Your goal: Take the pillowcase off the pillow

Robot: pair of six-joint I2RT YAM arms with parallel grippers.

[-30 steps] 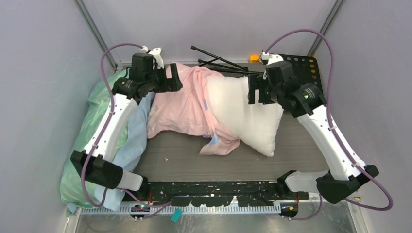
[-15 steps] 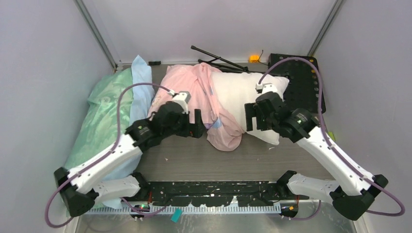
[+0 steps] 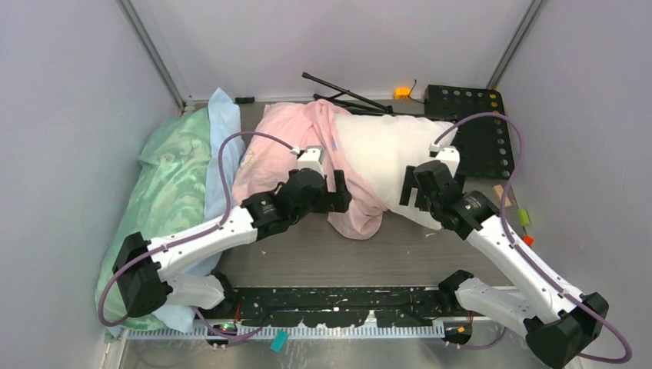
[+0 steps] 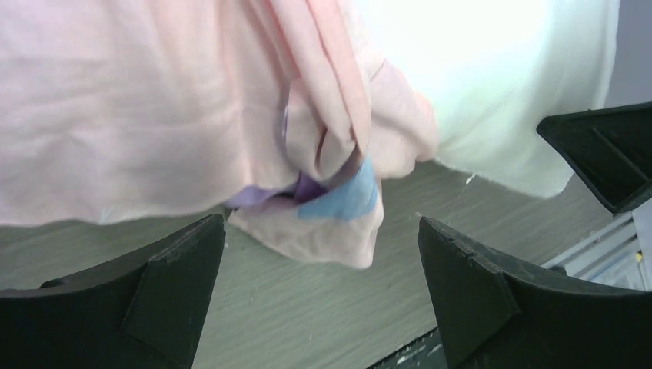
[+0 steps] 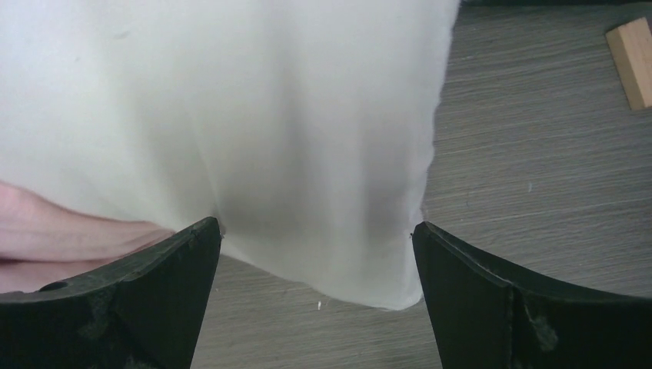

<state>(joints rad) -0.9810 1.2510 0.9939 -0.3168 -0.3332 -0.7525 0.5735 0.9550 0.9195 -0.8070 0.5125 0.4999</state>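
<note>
I should move my left gripper down and outward onto the crumpled pink fold [image 4: 332, 138] and close its open fingers there, because that fold is below my left gripper and just outward of it.
The pale pink pillowcase [image 3: 286, 146] lies bunched over the left half of the white pillow [image 3: 384, 157] at the table's back middle. A crumpled pink end with blue print [image 4: 338, 207] hangs toward the front. My left gripper [image 3: 338, 192] is open and empty just above that bunched end; its fingers [image 4: 177, 284] stand wide apart over the table. My right gripper [image 3: 411, 196] is open and empty over the pillow's near edge [image 5: 330, 231], a finger on either side of it. Some pink fabric [image 5: 69, 231] shows at the left of the right wrist view.
Mint green bedding [image 3: 165, 184] and a light blue cover [image 3: 219, 154] lie along the left. A black folded tripod [image 3: 346, 96] and a black perforated plate [image 3: 477, 123] sit at the back. A small wooden block [image 5: 632, 60] lies right of the pillow.
Both arms swung from the back of the table toward the front. The left gripper moved right to the pillowcase's bunched end. The pillow and pillowcase still lie about where they were.
</note>
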